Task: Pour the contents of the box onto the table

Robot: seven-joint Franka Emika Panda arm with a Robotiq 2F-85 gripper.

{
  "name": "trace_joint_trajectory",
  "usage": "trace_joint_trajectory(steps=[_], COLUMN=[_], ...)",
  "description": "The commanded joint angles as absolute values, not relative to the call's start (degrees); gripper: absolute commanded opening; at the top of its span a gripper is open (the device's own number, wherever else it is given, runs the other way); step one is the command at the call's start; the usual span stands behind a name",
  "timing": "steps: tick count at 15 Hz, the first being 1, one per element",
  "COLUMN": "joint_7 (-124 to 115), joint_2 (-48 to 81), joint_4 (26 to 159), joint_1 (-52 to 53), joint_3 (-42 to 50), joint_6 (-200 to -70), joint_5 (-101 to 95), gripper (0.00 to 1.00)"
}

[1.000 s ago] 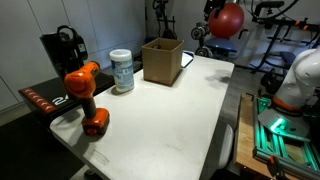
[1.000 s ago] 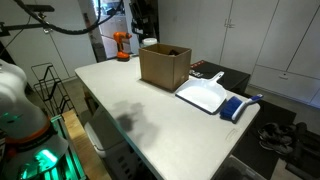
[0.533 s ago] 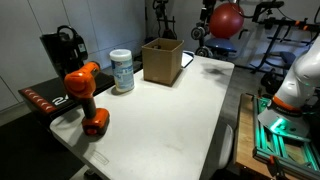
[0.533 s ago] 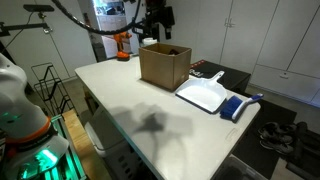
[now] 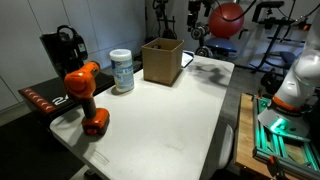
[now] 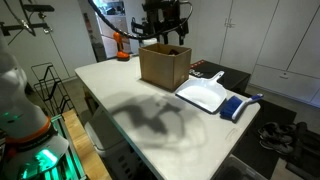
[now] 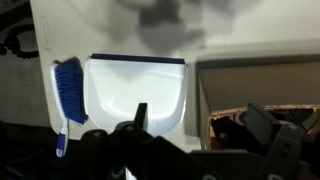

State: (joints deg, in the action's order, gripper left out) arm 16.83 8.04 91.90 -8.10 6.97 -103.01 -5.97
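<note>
The box's top rim (image 7: 207, 126) beside the dustpan is between my gripper's open fingers from above. My gripper will move down and outward onto that rim next.
An open brown cardboard box stands upright at the far end of the white table in both exterior views (image 5: 162, 60) (image 6: 165, 65). My gripper (image 6: 165, 28) hangs in the air just above the box, apart from it; it shows faintly at the top of an exterior view (image 5: 195, 18). In the wrist view the gripper (image 7: 203, 125) is open and empty. Between its fingers I see the box's rim and dark inside (image 7: 232, 128). What lies inside is too dark to tell.
A white dustpan (image 6: 205, 95) (image 7: 135, 90) and a blue brush (image 6: 238, 106) (image 7: 67, 85) lie beside the box. An orange drill (image 5: 85, 95), a white canister (image 5: 121, 70) and a black machine (image 5: 62, 48) stand along one table edge.
My arm has swung in over the table to a spot above the box. Its shadow on the tabletop has grown and shifted. The box has not moved.
</note>
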Motion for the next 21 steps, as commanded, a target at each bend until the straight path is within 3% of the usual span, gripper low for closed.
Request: trace_joint_trajectory(steps=[1,13,14,16,21], joint_7=[19.7,20.64,20.75,20.57,20.95], joint_2=[14.1,27.36,28.07,28.99,29.92], joint_4=[85.61,76.32,75.91,75.07,74.05], joint_1=[-8.83,-10.13,-10.22,-10.28,-10.29], joint_3=[6.06,3.48,3.3,3.09,2.82], joint_6=[-102.05,-102.78,-102.8,-102.63,-102.23], joint_5=[-0.92,2.77,2.79,2.61,1.89], gripper=[1.0,0.98,0.74,0.7,0.3])
